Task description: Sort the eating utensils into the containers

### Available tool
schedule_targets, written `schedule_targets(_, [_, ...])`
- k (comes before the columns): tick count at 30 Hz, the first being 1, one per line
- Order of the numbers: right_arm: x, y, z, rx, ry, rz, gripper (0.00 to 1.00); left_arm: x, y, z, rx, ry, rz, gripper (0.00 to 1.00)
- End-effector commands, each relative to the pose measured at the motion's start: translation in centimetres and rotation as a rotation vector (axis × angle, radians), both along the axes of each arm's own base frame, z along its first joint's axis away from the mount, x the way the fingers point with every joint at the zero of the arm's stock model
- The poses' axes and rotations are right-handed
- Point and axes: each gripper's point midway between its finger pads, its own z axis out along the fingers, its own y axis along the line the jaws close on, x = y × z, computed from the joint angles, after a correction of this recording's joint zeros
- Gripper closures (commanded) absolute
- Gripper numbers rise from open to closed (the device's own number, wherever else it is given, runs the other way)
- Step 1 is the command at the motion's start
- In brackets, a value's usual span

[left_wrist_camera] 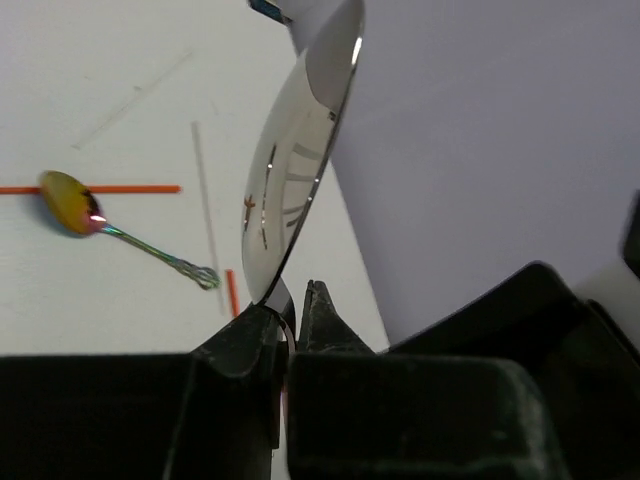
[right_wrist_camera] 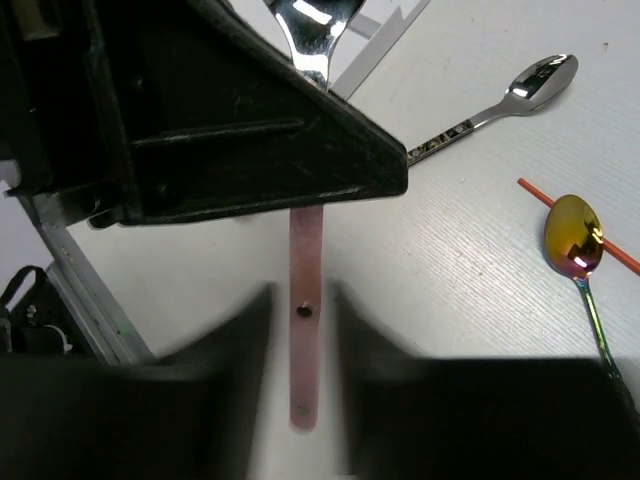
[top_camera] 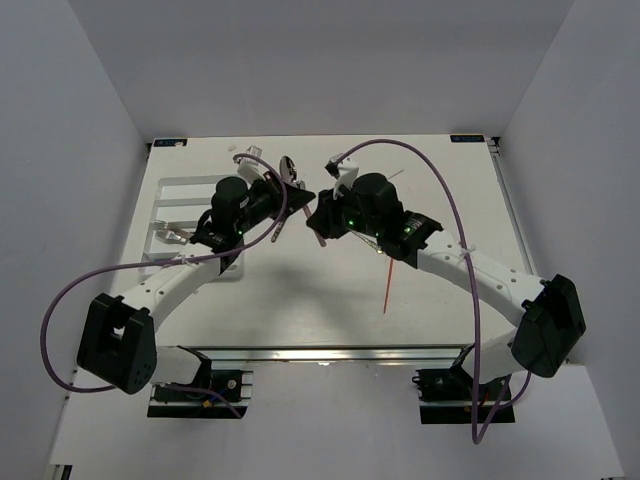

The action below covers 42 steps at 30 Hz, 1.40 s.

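The robot should move the spoon to the left in the top view with its left gripper, over to the tray's empty slot below, past the utensils, then lower the spoon and let go of it.
A spoon with a shiny silver bowl (left_wrist_camera: 300, 150) and a pinkish handle (right_wrist_camera: 305, 330) hangs in the air between both arms. My left gripper (left_wrist_camera: 293, 300) is shut on its neck, over the table's middle (top_camera: 285, 185). My right gripper (right_wrist_camera: 303, 295) is open around the handle, whose end pokes out toward the camera; its blurred fingers leave a gap on both sides. The white tray (top_camera: 165, 185) lies at the left with silver utensils (top_camera: 172, 235) in it. A gold-bowled spoon (left_wrist_camera: 70, 200), a silver spoon (right_wrist_camera: 520, 95) and a red stick (top_camera: 388, 285) lie loose on the table.
A clear stick (left_wrist_camera: 205, 200) and another red stick (left_wrist_camera: 100, 188) lie beside the gold-bowled spoon. A small white object rests near the table's back edge. White walls close in the table on three sides. Purple cables loop off both arms.
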Motion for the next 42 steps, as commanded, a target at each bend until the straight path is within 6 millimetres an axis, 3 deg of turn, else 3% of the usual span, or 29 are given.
schedule_targets(1, [0.6,0.3,4.3,0.084,-0.075,-0.021,0.48,2.5,2.0,0.3,0.039,0.006,0.15,1.0])
schedule_targets(2, [2.5,-1.8,3.8,0.063,-0.073,-0.156,0.35,4.2,4.9,-0.8,0.076,0.078,0.299,1.0])
schedule_targets(4, [3.8,-4.9,3.1,0.074,-0.04,-0.274,0.19,5.9,9.2,-2.3,0.049,0.197,0.486,1.0])
schedule_targets(5, [5.2,-7.3,2.7,0.092,0.004,-0.368,0.18,7.1,13.8,-3.9,0.034,0.276,0.617,1.0])
schedule_targets(7, [5.6,-9.4,2.4,0.1,0.022,-0.43,0.17,8.5,18.0,-4.7,-0.078,0.316,0.742,1.0])
schedule_targets(8, [5.9,-10.4,1.7,0.081,0.027,-0.458,0.17,9.4,21.3,-4.5,-0.119,0.293,0.82,1.0])
schedule_targets(10, [5.7,-11.2,1.2,0.056,0.027,-0.469,0.17,11.3,25.4,-5.1,-0.124,0.284,0.926,1.0])
schedule_targets(11, [5.7,-11.5,0.7,0.034,0.027,-0.471,0.17,12.4,26.5,-4.2,-0.129,0.273,0.953,1.0])
schedule_targets(12, [5.5,-11.8,0.4,0.021,0.03,-0.473,0.17,13.6,27.4,-6.0,-0.117,0.31,0.973,1.0])
schedule_targets(14, [5.5,-12.4,0.1,0.005,0.026,-0.487,0.17,14.6,29.8,-7.4,-0.12,0.356,1.03,1.0])
schedule_targets(15, [5.3,-12.7,-0.2,-0.002,0.026,-0.489,0.17,15.4,30.5,-7.1,-0.128,0.345,1.043,1.0])
schedule_targets(16, [5.3,-12.8,-0.2,0.0,0.022,-0.484,0.17,15.9,31.8,-8.9,-0.112,0.377,1.078,1.0])
schedule_targets(20, [5.6,-13.1,-0.7,-0.005,0.02,-0.482,0.17,16.2,34.2,-12.7,-0.069,0.484,1.139,1.0])
schedule_targets(28, [7.0,-12.4,-2.5,-0.026,0.051,-0.458,0.17,15.9,34.6,-17.1,-0.089,0.56,1.147,0.96])
schedule_targets(30, [7.3,-12.1,-2.9,-0.025,0.061,-0.448,0.17,15.4,34.5,-17.7,-0.093,0.569,1.155,0.85])
schedule_targets(31, [7.3,-11.8,-2.8,-0.02,0.067,-0.436,0.17,15.4,34.6,-17.8,-0.09,0.566,1.155,0.68])
schedule_targets(34, [7.4,-11.5,-3.1,-0.024,0.074,-0.429,0.17,15.5,34.4,-17.8,-0.094,0.568,1.148,0.43])
schedule_targets(39, [7.5,-11.6,-2.9,-0.023,0.067,-0.435,0.17,14.7,34.5,-16.4,-0.121,0.541,1.164,0.3])
schedule_targets(40, [7.5,-11.7,-2.9,-0.025,0.065,-0.435,0.17,14.6,34.6,-15.2,-0.133,0.516,1.173,0.29])
schedule_targets(42, [7.5,-11.7,-2.7,-0.024,0.062,-0.435,0.17,14.3,34.5,-14.6,-0.134,0.508,1.172,0.26])
